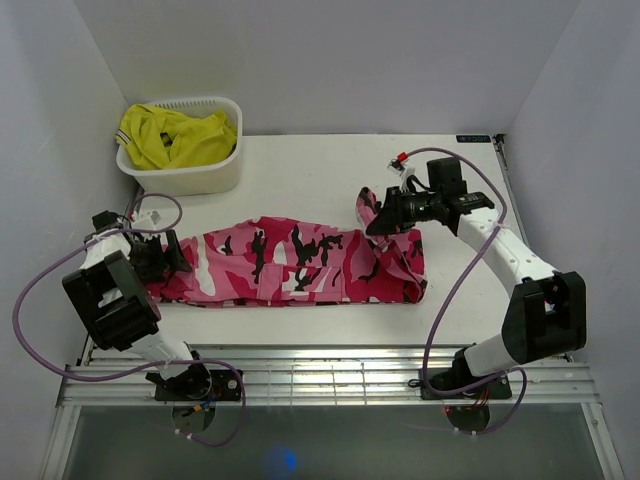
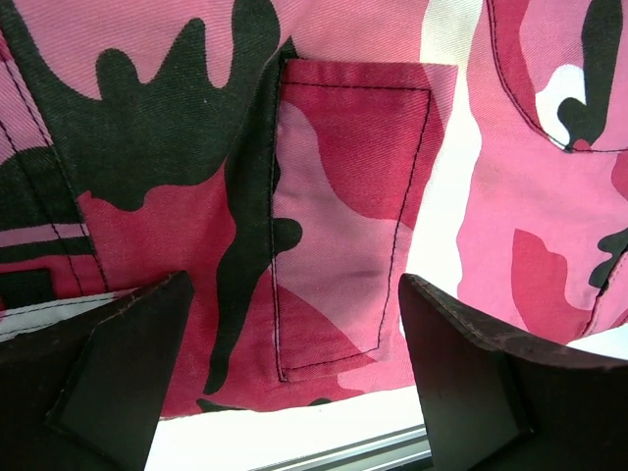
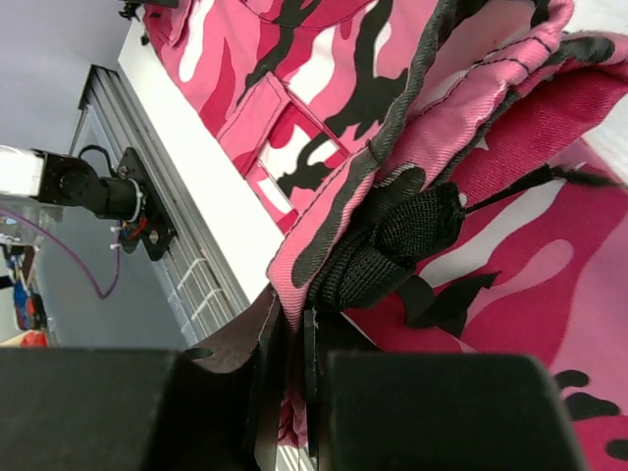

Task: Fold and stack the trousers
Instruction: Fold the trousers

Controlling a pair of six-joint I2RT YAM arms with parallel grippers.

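My right gripper will move across and down and release the trousers' hem on the trousers' middle, because the middle is below my gripper, to its left in the top view.
The camouflage trousers (image 1: 290, 262) lie stretched left to right across the table, in pink, white, dark red and black. My right gripper (image 1: 378, 219) is shut on their right end and holds that edge lifted above the cloth; the right wrist view shows the pinched hem and a black strap (image 3: 407, 240) between the jaws. My left gripper (image 1: 172, 255) is open at the trousers' left end, low over the cloth. In the left wrist view its fingers (image 2: 108, 363) straddle a patch pocket (image 2: 343, 226) near the front hem.
A white basket (image 1: 205, 175) holding a plain yellow garment (image 1: 175, 135) stands at the back left. A slatted metal rail (image 1: 330, 375) runs along the table's front edge. White walls close in on the left, right and back.
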